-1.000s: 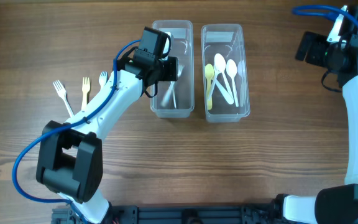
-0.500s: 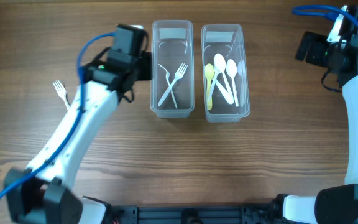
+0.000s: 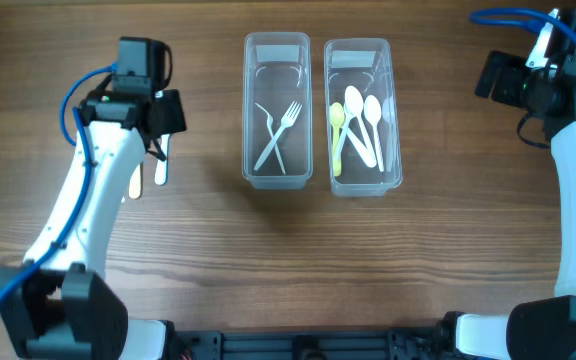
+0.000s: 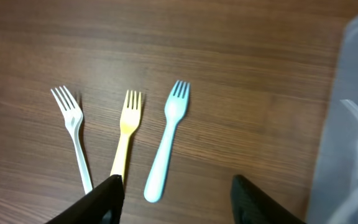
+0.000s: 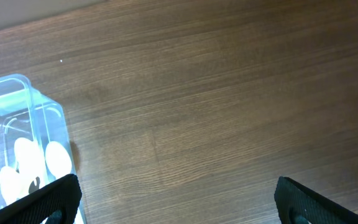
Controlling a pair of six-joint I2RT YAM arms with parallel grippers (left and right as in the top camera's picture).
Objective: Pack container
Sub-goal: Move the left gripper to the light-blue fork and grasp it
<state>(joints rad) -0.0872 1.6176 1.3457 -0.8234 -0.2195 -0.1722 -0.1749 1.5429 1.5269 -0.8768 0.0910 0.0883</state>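
Next, my left gripper lowers its open fingers around the blue fork's handle (image 3: 161, 170) (image 4: 167, 139) near its head and closes. The handle lies below the gripper, still outside the fork container.
Three loose forks lie on the table in the left wrist view: a white fork (image 4: 73, 134), a yellow fork (image 4: 126, 140) and a blue fork (image 4: 166, 149). My left gripper (image 4: 179, 205) is open and empty above their handles. In the overhead view it (image 3: 158, 125) covers most of them; the blue fork's handle (image 3: 161, 170) shows. The left clear container (image 3: 277, 170) holds two white forks (image 3: 278, 135). The right clear container (image 3: 363, 180) holds white spoons (image 3: 363, 120) and a yellow spoon (image 3: 336, 135). My right gripper (image 3: 493, 75) is open and empty at the far right.
The right wrist view shows bare wood under the open gripper (image 5: 179, 202) and a corner of the spoon container (image 5: 42, 115) at the left. An edge of the fork container (image 4: 353, 124) shows in the left wrist view.
My left arm has swung left from over the fork container to above the loose forks. Two white forks now lie uncovered in that container. The right arm has not moved.
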